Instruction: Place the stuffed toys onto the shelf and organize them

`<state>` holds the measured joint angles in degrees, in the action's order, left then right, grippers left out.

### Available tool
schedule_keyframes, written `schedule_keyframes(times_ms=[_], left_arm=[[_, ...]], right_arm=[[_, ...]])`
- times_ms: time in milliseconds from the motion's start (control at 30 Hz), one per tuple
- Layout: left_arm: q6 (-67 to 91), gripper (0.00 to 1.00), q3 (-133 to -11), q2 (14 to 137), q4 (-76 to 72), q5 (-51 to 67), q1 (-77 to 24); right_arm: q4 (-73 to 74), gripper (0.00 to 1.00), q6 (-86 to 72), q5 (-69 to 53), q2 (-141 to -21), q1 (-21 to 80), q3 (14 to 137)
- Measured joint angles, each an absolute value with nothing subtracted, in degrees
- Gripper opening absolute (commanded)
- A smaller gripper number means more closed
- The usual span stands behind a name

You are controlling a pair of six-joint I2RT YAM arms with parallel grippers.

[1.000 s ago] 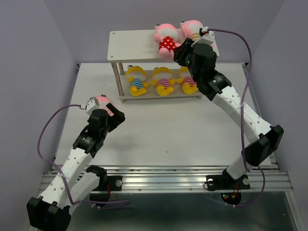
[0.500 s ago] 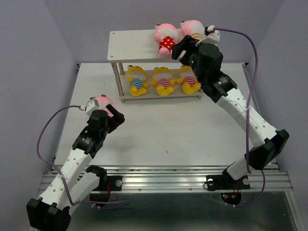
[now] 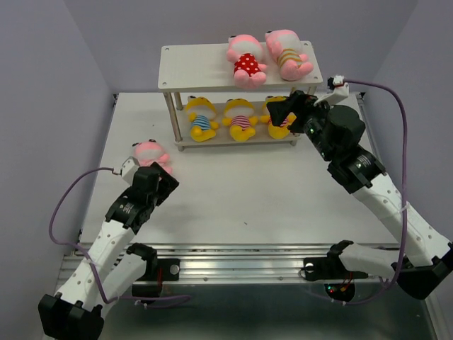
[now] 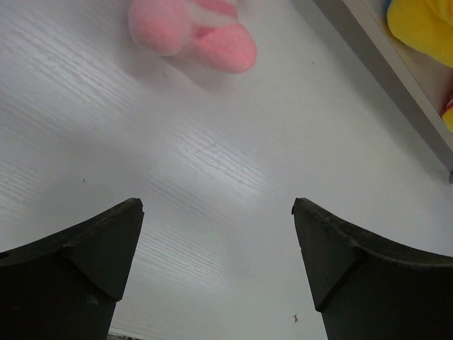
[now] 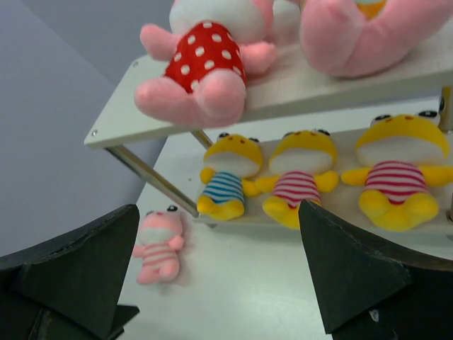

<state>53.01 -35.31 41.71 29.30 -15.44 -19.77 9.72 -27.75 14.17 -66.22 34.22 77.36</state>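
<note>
My left gripper moves down and outward onto the bottom of the pink striped toy (image 3: 148, 152) (image 4: 191, 44) next, since it lies outward of and below the open fingers.
The shelf (image 3: 198, 67) stands at the back of the table. On its top board lie a pink toy in red polka dots (image 3: 245, 62) and another pink toy (image 3: 286, 55). Three yellow striped toys (image 3: 201, 119) (image 3: 240, 119) (image 5: 400, 170) sit on the lower tier. A pink striped toy (image 3: 148, 152) lies on the table left of the shelf. My left gripper (image 3: 164, 177) is open just short of it, and the toy (image 4: 191, 28) shows beyond the empty fingers. My right gripper (image 3: 283, 112) is open and empty in front of the shelf's right end, facing the toys (image 5: 205, 67).
Purple walls close in the table on the left, back and right. A metal rail (image 3: 241, 258) runs along the near edge. Purple cables loop from both wrists (image 3: 64, 205) (image 3: 400, 127). Thin shelf legs (image 3: 170, 117) stand at the corners.
My right gripper opened, let go of the pink toy on the top board and drew back down and right. My left gripper pulled back slightly, uncovering the toy on the table.
</note>
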Motion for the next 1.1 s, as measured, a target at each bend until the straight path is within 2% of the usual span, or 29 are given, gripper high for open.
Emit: schedule_keyframes(times_ms=[167,333,633,700,800,1000,1100], left_arm=[[55.2,0.99,-35.6,43.7,31.5,-19.4,-19.7],[54.6,0.99,-36.8,51.1,29.6,-24.0,-16.4],[48.9,0.98,-36.8,59.0,16.6,-23.4,-8.1],[47.7,0.94,-36.8,61.6,13.9,-22.4,-6.4],[46.3,0.93,-36.7,65.1,11.3,-21.0,-4.4],[44.3,0.80,-35.7,68.8,6.3,-18.0,-2.2],[43.5,0.70,-35.6,70.1,5.0,-17.0,-2.0]], right_arm=[[10.3,1.00,-28.0,11.4,-58.7,34.2,66.2],[11.3,1.00,-28.3,11.4,-55.7,34.2,58.1],[12.6,1.00,-28.4,13.8,-55.5,34.2,54.5],[12.5,1.00,-28.3,14.9,-55.5,34.2,54.5],[12.5,1.00,-28.4,17.3,-55.5,34.2,54.4],[12.6,1.00,-28.6,19.0,-55.5,34.2,54.4],[12.6,1.00,-28.8,19.7,-55.5,34.2,54.4]])
